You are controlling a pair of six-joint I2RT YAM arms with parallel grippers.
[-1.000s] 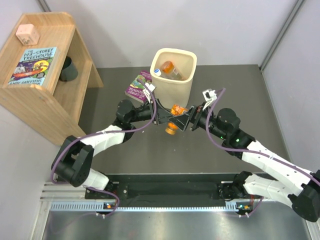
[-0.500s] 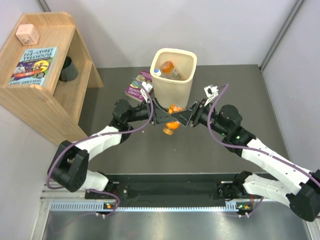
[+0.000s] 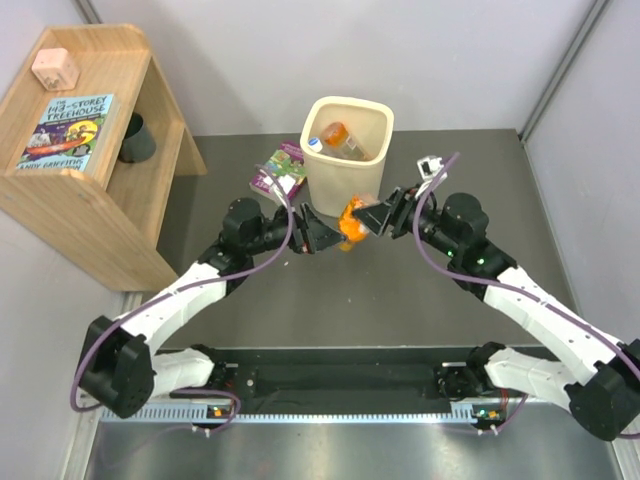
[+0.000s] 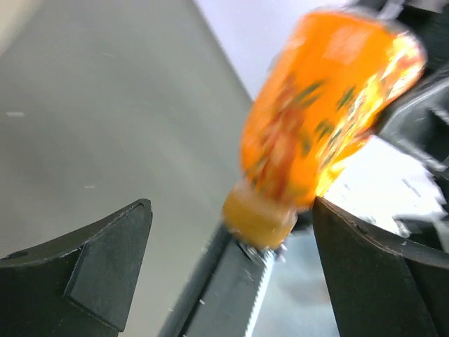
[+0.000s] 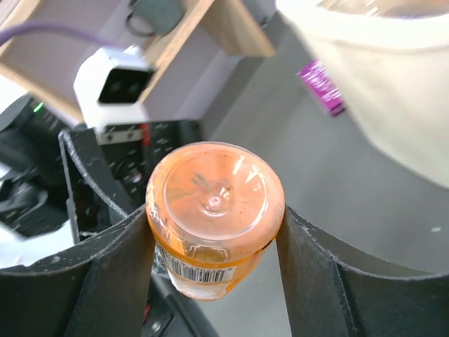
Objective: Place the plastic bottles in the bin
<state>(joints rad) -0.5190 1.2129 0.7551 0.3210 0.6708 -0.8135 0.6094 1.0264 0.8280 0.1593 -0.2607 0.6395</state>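
The orange bottle goes up and outward over the bin's rim next, and my right gripper releases it inside. The bin's opening [image 3: 350, 128] [image 5: 375, 6] lies outward of the gripper behind a tall side of the bin.
A short orange bottle [image 3: 349, 226] hangs above the table just in front of the cream bin [image 3: 345, 175], with my right gripper [image 3: 363, 218] shut on it. In the right wrist view the orange bottle [image 5: 213, 205] shows its base, pinched between both fingers [image 5: 112, 267]. My left gripper [image 3: 316, 233] stands open just left of it. In the left wrist view the blurred orange bottle [image 4: 319, 123] sits beyond the spread fingers [image 4: 105, 260], cap end down, with the left gripper [image 4: 231, 235] holding nothing. Inside the bin lie another orange bottle [image 3: 337, 133] and a clear bottle with a white cap [image 3: 317, 145].
A purple book [image 3: 279, 171] lies on the table left of the bin. The wooden shelf [image 3: 85, 185] stands at the far left with a dark cup [image 3: 135, 138], a book [image 3: 68, 131] and a pink block [image 3: 54, 68]. The bin wall [image 5: 393, 91] is close ahead in the right wrist view.
The left gripper has opened and let go of the orange bottle, drawing back to the left. The right gripper has closed on the bottle and carried it up toward the bin.
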